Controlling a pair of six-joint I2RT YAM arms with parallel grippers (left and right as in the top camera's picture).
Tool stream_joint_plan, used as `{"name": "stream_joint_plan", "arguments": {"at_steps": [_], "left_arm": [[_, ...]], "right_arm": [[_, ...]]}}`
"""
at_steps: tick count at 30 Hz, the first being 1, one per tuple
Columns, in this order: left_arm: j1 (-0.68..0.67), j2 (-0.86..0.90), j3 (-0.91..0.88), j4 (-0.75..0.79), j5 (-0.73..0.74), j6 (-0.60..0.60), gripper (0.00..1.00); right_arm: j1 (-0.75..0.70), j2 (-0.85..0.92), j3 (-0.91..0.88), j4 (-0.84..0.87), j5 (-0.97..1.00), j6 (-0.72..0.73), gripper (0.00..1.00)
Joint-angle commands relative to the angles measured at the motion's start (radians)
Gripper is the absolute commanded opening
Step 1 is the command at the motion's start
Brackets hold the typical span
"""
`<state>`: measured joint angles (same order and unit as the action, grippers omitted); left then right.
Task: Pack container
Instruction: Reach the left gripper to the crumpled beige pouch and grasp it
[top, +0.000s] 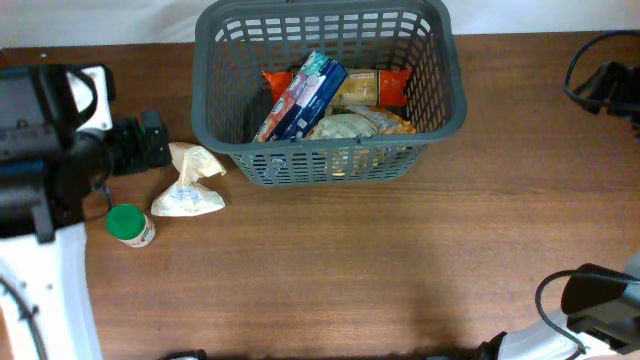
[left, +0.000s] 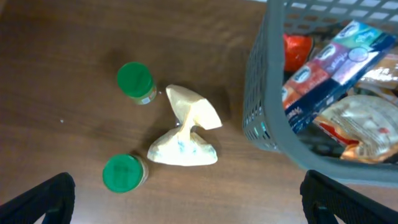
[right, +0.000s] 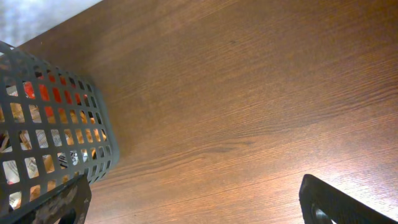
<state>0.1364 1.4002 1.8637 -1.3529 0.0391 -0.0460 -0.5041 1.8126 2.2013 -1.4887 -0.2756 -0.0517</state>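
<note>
I should lower my left gripper toward the basket (top: 455, 95), onto the white bag's narrow middle.
The dark grey slotted basket (top: 455, 95) stands at the table's far middle. It holds a blue-and-red packet (top: 302, 95), an orange packet (top: 385, 85) and a crinkled clear bag (top: 350, 127). It also shows in the left wrist view (left: 261, 93) and the right wrist view (right: 93, 106). A crumpled white bag (top: 190, 182) (left: 185, 134) lies left of the basket. Two green-lidded jars (left: 135, 79) (left: 123, 173) stand beside it; overhead shows one (top: 128, 224). My left gripper (top: 155, 142) (left: 193, 208) is open and empty, hovering near the white bag. My right gripper (right: 199, 211) is open and empty over bare table, right of the basket.
The wooden table (top: 380, 270) runs wide in front of the basket. The left arm's white base (top: 50, 290) fills the near left corner. Black right-arm parts and cables sit at the far right (top: 605, 85) and near right (top: 600, 300).
</note>
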Motion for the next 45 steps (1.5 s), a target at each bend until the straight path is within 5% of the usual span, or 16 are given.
{"name": "stream_joint_plan", "arguments": {"at_steps": [1,7,19,23,32,35,38,43,45], "left_arm": [[0.014,0.110,0.002,0.006,0.013,0.001,0.99],[0.083,0.352,0.003,0.010,0.026,-0.011,0.99],[0.075,0.755,0.003,0.056,0.002,0.231,0.97],[0.064,0.835,0.003,0.066,0.001,0.296,0.89],[-0.001,0.908,0.002,0.121,-0.042,0.348,0.89],[-0.022,0.924,0.002,0.127,-0.067,0.349,0.79],[-0.035,0.951,0.002,0.130,-0.074,0.351,0.42],[-0.037,0.959,0.003,0.125,-0.092,0.300,0.02],[-0.037,0.959,0.012,0.099,-0.092,0.255,0.02]], "right_arm": [[0.000,-0.009,-0.006,0.003,-0.012,0.008,0.99],[0.000,-0.009,-0.006,0.003,-0.012,0.008,0.99],[0.000,-0.009,-0.006,0.003,-0.012,0.008,0.99],[0.000,-0.009,-0.006,0.003,-0.012,0.008,0.99],[0.000,-0.009,-0.006,0.003,-0.012,0.008,0.99],[0.000,-0.009,-0.006,0.003,-0.012,0.008,0.99],[0.000,-0.009,-0.006,0.003,-0.012,0.008,0.99],[0.000,-0.009,-0.006,0.003,-0.012,0.008,0.99],[0.000,-0.009,-0.006,0.003,-0.012,0.008,0.99]]}}
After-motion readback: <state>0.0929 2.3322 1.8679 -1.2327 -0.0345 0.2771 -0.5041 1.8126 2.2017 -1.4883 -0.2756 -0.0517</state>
